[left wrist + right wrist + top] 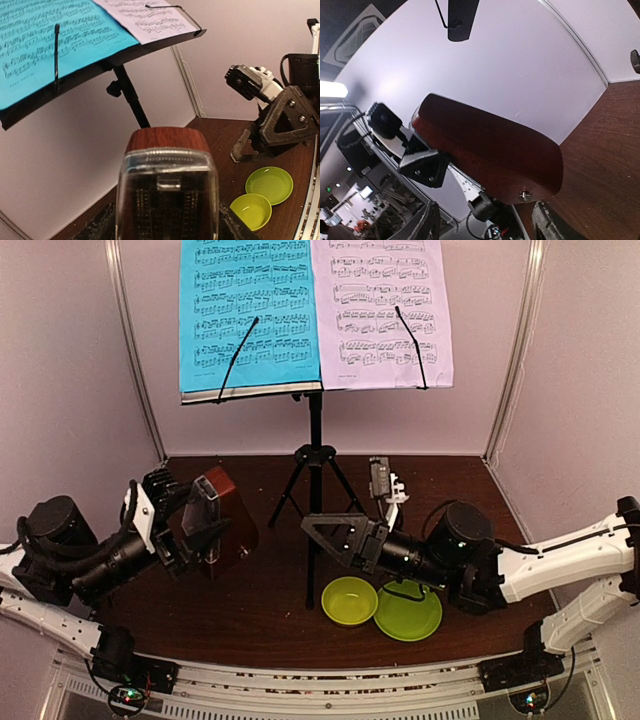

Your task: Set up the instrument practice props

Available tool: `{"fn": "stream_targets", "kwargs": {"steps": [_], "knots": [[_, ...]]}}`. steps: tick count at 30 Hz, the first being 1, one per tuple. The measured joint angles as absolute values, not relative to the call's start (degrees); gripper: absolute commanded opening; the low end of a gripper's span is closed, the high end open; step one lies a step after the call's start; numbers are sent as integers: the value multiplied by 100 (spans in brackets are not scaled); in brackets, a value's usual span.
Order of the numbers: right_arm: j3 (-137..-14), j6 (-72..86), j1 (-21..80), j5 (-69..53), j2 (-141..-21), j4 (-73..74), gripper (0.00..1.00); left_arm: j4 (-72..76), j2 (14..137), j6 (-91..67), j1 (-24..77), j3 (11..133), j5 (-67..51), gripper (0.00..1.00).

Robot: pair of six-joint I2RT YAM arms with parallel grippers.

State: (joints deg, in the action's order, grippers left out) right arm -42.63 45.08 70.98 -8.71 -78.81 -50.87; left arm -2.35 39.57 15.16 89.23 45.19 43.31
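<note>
I will turn my left gripper to stand the metronome (225,515) upright, since it hangs tilted. I will then lower it toward the lime-green bowl onto the bare tabletop and let it go.
The black music stand (315,430) rises at the back middle, with a cyan sheet (250,310) and a pale lilac sheet (385,310) on its desk. My left gripper (200,530) is shut on the brown metronome (225,515), which is held up in the air above the left of the table. The left wrist view has the metronome (167,142) filling the space between my fingers (100,227). Just right of the stand's pole, my right gripper (308,527) is open, points left at the metronome and holds nothing. From the right wrist, the metronome's side (490,150) lies beyond the open fingers (427,220).
A lime-green bowl (350,600) and a lime-green plate (408,610) lie side by side near the front edge, under my right arm. The stand's tripod legs (290,490) spread over the table's middle. Pale walls close in the back and both sides.
</note>
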Motion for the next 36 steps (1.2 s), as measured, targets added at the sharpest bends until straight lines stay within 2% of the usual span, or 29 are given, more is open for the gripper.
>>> {"fn": "stream_targets", "kwargs": {"steps": [5, 7, 16, 23, 36], "knots": [[-4191, 4147, 7100, -838, -7688, -4418, 83, -585, 3959, 292, 8215, 4296, 4261, 0], [-4193, 3997, 7102, -794, -7583, -4200, 85, -615, 3972, -121, 7933, 4095, 4198, 0], [-4193, 3607, 7102, -613, -7413, -3614, 87, 167, 4285, -985, 7271, 2893, 3636, 0], [-4193, 3524, 7102, -569, -7413, -3505, 88, 1682, 4810, -1173, 6858, 2274, 3173, 0], [-4193, 3415, 7102, -552, -7417, -3389, 89, 3756, 6296, -1557, 6368, 2001, 2416, 0]]}}
